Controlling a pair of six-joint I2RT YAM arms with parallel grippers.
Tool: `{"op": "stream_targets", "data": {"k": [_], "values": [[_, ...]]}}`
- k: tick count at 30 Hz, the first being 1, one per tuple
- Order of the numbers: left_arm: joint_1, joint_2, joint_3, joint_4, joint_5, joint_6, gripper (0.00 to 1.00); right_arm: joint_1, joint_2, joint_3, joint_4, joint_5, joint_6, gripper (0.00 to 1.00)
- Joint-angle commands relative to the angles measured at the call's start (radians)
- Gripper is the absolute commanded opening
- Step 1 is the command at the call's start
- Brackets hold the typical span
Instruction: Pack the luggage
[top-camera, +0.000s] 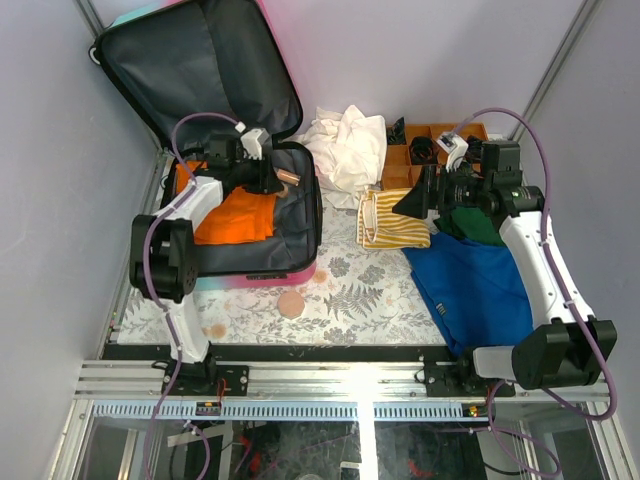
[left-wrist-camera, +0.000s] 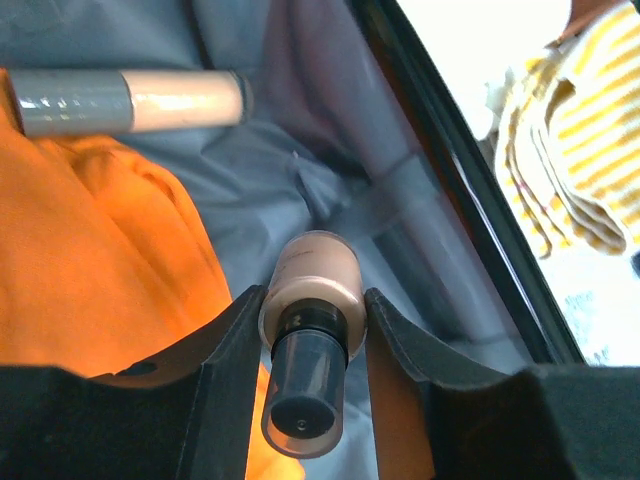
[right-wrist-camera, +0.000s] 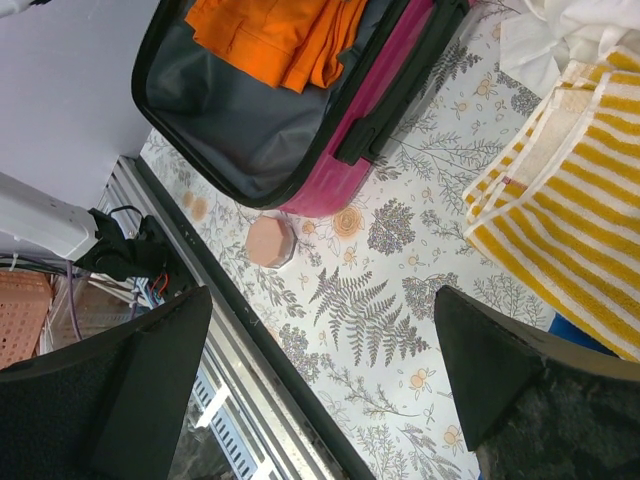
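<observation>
My left gripper needs to move down next toward the luggage's bare grey lining beside the beige tube and let go of the bottle (left-wrist-camera: 312, 275) there, because the orange garment leaves that part of the lining free.
The luggage (top-camera: 296, 222) lies open at the left of the table, its lid (top-camera: 200, 70) leaning back against the wall. An orange garment (top-camera: 240, 215) fills the left of its grey-lined base (left-wrist-camera: 300, 170). My left gripper (left-wrist-camera: 312, 300) hangs over that base, shut on a beige bottle (left-wrist-camera: 312, 275) with a dark cap, the cap pointing toward the wrist. A beige tube (left-wrist-camera: 130, 100) with a grey cap lies on the lining beside the orange garment (left-wrist-camera: 90, 250). My right gripper (right-wrist-camera: 322, 300) stands open and empty above the floral tablecloth, right of the luggage (right-wrist-camera: 230, 120).
A yellow striped towel (top-camera: 392, 222) lies mid-table, with a white cloth (top-camera: 345, 140) behind it. An orange compartment tray (top-camera: 420, 150) sits at the back right. Blue (top-camera: 480, 285) and green (top-camera: 480, 225) garments lie under the right arm. A pink round compact (top-camera: 291, 304) rests by the luggage's front edge.
</observation>
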Motion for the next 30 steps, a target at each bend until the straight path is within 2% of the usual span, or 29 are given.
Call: {"op": "stream_targets", "data": {"k": [1,10,12,13,15,18,21,26,30], "values": [[-0.042,0.085,0.097,0.171,-0.067,-0.079,0.23,-0.005,0.018,-0.001,0.040,-0.028,0.009,0.99],[-0.094,0.279,0.229,0.226,-0.149,-0.108,0.25,-0.004,0.041,-0.001,0.041,-0.027,0.010,0.99],[-0.093,0.326,0.277,0.195,-0.171,-0.099,0.29,-0.005,0.043,0.000,0.040,-0.028,0.010,0.99],[-0.093,0.333,0.281,0.191,-0.176,-0.092,0.36,-0.004,0.044,0.001,0.039,-0.029,0.010,1.00],[-0.093,0.337,0.281,0.185,-0.183,-0.069,0.59,-0.005,0.044,0.004,0.041,-0.031,0.013,0.99],[-0.091,0.309,0.272,0.177,-0.207,-0.057,0.88,-0.005,0.044,0.009,0.045,-0.037,0.019,1.00],[-0.089,0.259,0.270,0.146,-0.247,-0.036,1.00,-0.004,0.043,0.017,0.044,-0.039,0.020,0.99],[-0.055,0.147,0.267,0.088,-0.314,-0.003,1.00,-0.005,0.029,0.031,0.023,-0.029,-0.010,0.99],[-0.042,0.013,0.228,-0.002,-0.261,0.155,1.00,-0.004,0.019,0.050,-0.021,-0.023,-0.057,1.00]]}}
